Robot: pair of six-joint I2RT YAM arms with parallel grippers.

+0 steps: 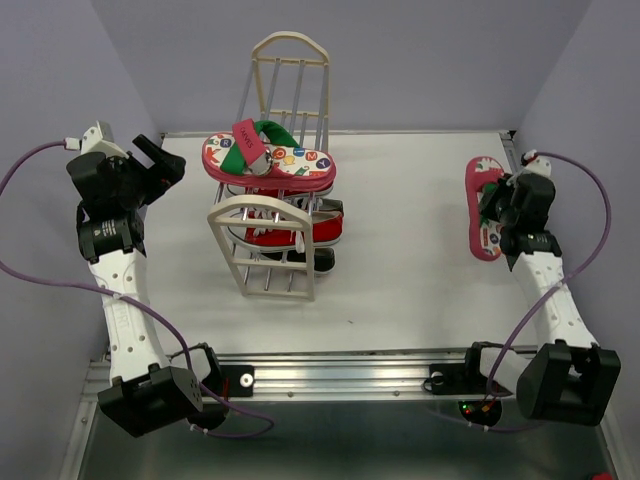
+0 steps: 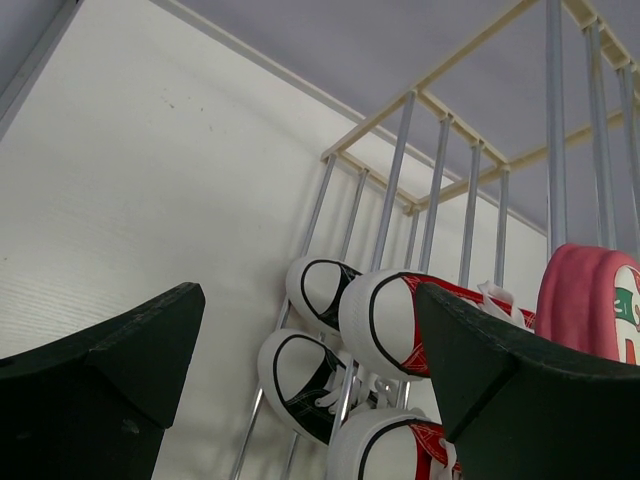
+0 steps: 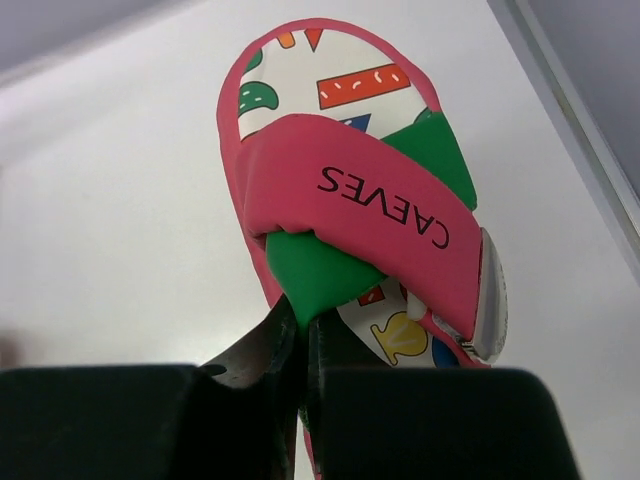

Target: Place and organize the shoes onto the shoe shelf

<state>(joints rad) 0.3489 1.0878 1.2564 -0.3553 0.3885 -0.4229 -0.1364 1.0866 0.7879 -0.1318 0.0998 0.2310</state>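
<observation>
The far rods of the shelf's top level, above my right gripper and to its left in the top view, are bare, so my right gripper should lift across, lower and release the strap.
The shoe shelf (image 1: 262,222) stands left of the table's middle, cream arched ends joined by grey rods. One flip-flop (image 1: 270,162) lies on its top tier; red sneakers (image 1: 290,231) and black sneakers (image 1: 322,260) sit on lower tiers. In the left wrist view the sneakers' white toes (image 2: 300,375) show through the rods. My left gripper (image 1: 160,160) is open and empty, left of the shelf. My right gripper (image 3: 305,330) is shut on the green strap of the second flip-flop (image 3: 345,190), which is held up above the table's right side (image 1: 482,205).
The white table (image 1: 400,270) ends in a raised rim at the back and right (image 1: 515,135). Purple-grey walls close in on three sides. A metal rail (image 1: 340,375) runs along the near edge between the arm bases.
</observation>
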